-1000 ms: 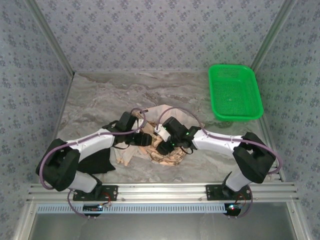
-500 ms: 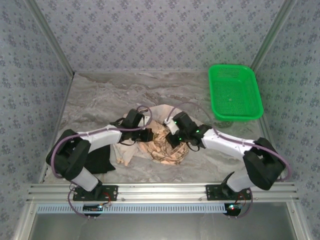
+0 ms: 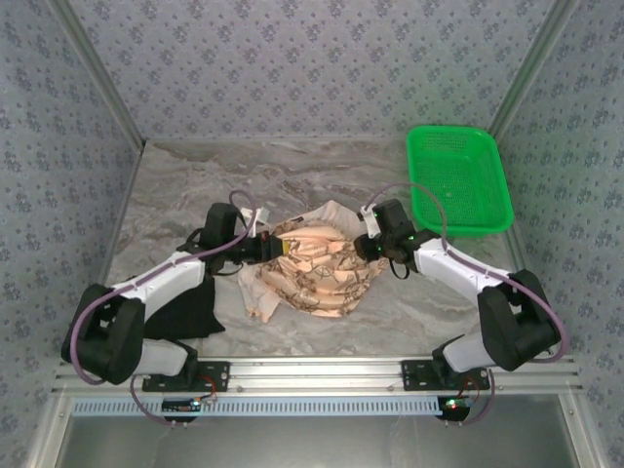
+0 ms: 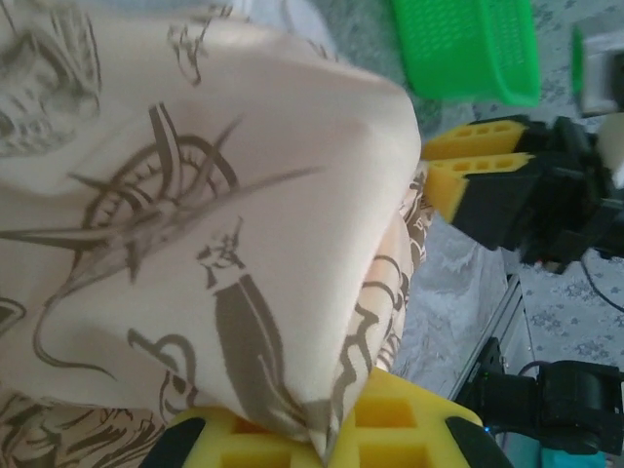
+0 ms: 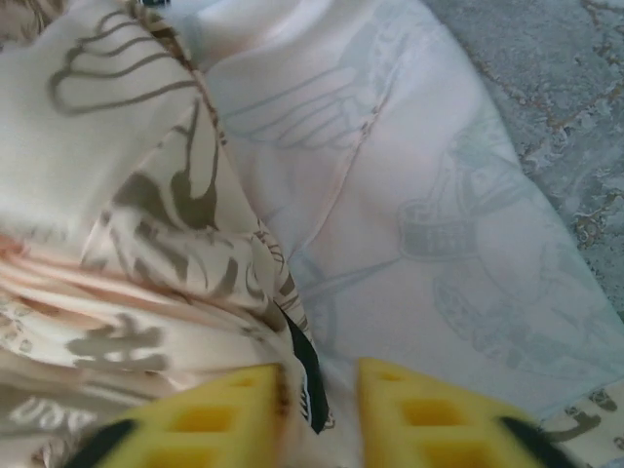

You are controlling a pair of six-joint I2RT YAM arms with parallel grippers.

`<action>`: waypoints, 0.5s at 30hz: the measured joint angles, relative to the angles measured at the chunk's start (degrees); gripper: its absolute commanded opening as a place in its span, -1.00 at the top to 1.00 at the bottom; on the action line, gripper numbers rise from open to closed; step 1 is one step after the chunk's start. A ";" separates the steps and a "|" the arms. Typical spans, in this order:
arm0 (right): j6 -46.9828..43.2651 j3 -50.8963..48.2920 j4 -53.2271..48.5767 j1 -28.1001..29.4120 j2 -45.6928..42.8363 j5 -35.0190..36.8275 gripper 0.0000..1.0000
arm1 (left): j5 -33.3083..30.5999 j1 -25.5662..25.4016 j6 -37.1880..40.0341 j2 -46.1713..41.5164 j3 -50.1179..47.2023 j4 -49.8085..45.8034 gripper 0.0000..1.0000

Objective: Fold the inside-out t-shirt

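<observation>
I will next lift my left gripper away from the right gripper, then lower it farther outward on the table and let go of the fold, since the shirt is bunched.
The inside-out t-shirt point(image 3: 312, 271) lies bunched in the middle of the table, peach-tan with dark compass and ship drawings. My left gripper point(image 3: 269, 249) sits at its left edge, shut on a pinched fold of the printed fabric point(image 4: 292, 390) between the yellow fingers point(image 4: 409, 429). My right gripper point(image 3: 363, 246) is at the shirt's right edge. Its yellow fingers point(image 5: 429, 409) stand apart over the paler reverse side point(image 5: 439, 214), with the small dark neck label point(image 5: 310, 385) and loose cloth lying between them. From the left wrist, the right gripper point(image 4: 429, 161) shows just past the cloth.
A plain black folded garment point(image 3: 185, 307) lies at the near left beside the left arm. A green basket point(image 3: 456, 178) stands at the back right, also seen from the left wrist point(image 4: 468, 49). The grey marbled table point(image 3: 195, 185) is bare at the back left.
Both grippers moved away from the near edge and apart. The left one closed on the shirt. The shirt was drawn farther back and spread wider. The right jaws closed, then parted again.
</observation>
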 measured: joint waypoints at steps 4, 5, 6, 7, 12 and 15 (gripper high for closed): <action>-0.61 0.13 -3.17 4.07 -1.77 -0.52 -0.07 | 0.39 1.25 -1.27 0.94 -1.55 0.48 1.00; -0.63 0.39 -4.04 5.33 -2.27 -0.76 -0.11 | 0.39 1.29 -1.66 1.18 -1.60 0.92 1.00; -0.66 0.92 -4.90 6.99 -2.71 -0.96 -0.15 | 0.48 1.53 -1.86 1.46 -1.60 1.53 1.00; -0.57 1.51 -5.25 8.61 -2.84 -1.38 -0.18 | 0.61 1.62 -2.16 1.77 -1.62 2.16 1.00; 0.39 5.25 -3.56 15.08 1.81 -1.14 -0.21 | 1.55 1.60 -2.71 2.75 -1.62 3.80 1.00; 0.37 7.63 -2.16 15.63 7.72 -0.74 0.04 | 1.99 1.64 -3.15 2.93 -1.60 4.07 1.00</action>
